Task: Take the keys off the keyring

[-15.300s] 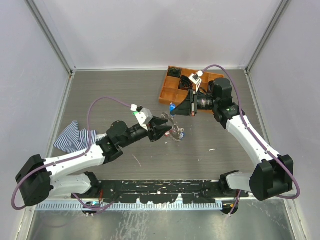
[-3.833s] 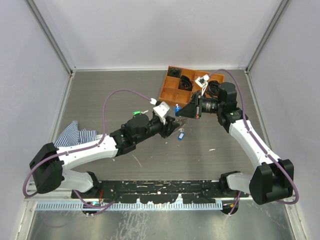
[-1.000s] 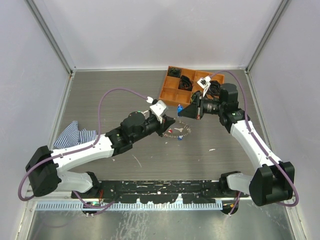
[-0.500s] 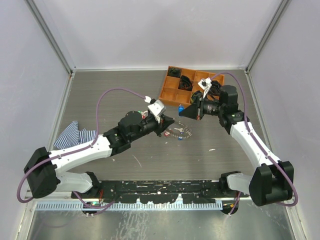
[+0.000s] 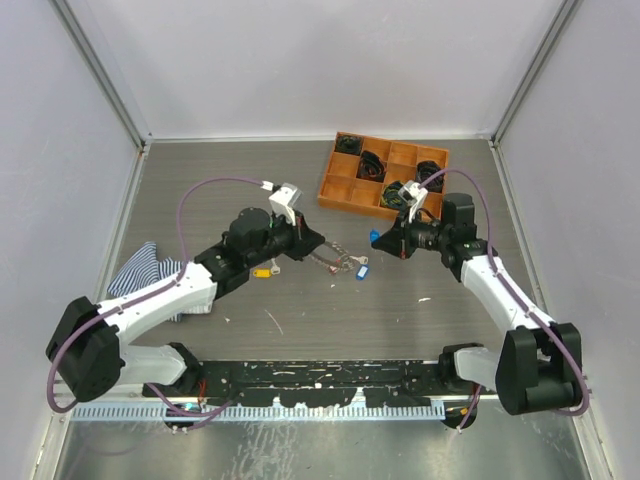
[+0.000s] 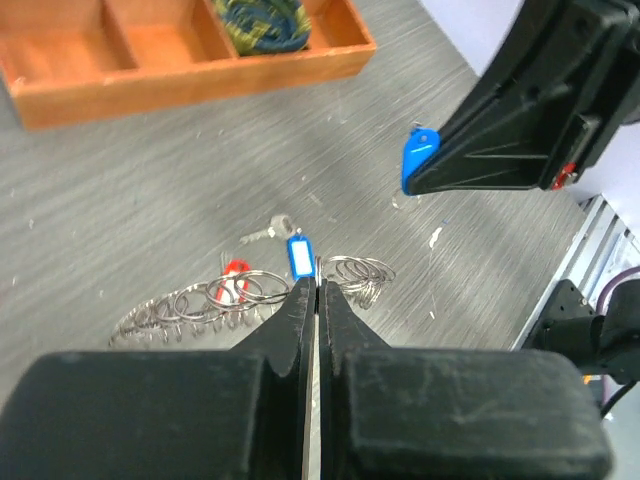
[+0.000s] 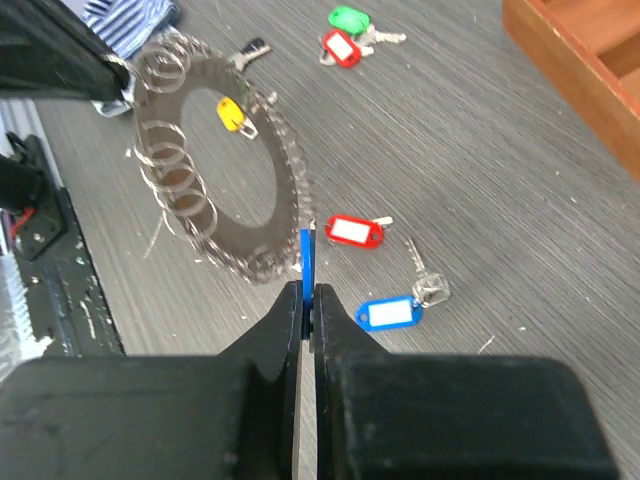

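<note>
My right gripper needs to go back down next, past the loose blue-tagged key to the bare table (image 5: 349,247) (image 7: 448,228) beside the nearer red tag, since the blue tag is clear of the loop.
The keyring (image 5: 336,258) is a grey toothed loop hung with small rings, and it shows wide in the right wrist view (image 7: 288,185). My left gripper (image 5: 319,244) is shut on its rim (image 6: 317,285). My right gripper (image 5: 387,240) is shut on a blue tag (image 7: 306,250) of one of the keys, just clear of the loop's near edge. A yellow tag (image 7: 231,113) shows inside the loop. Loose on the table lie a red-tagged key (image 7: 355,231), a blue-tagged key (image 7: 392,313), another red one (image 7: 340,48) and a green one (image 7: 348,18).
An orange compartment tray (image 5: 385,172) with dark bundles stands behind the right gripper. A striped blue-white cloth (image 5: 148,275) lies at the left under my left arm. Grey walls close in the table on three sides.
My left gripper has drawn back to the left with the keyring. My right gripper has moved nearer and to the right with the blue tag, opening a gap between the two.
</note>
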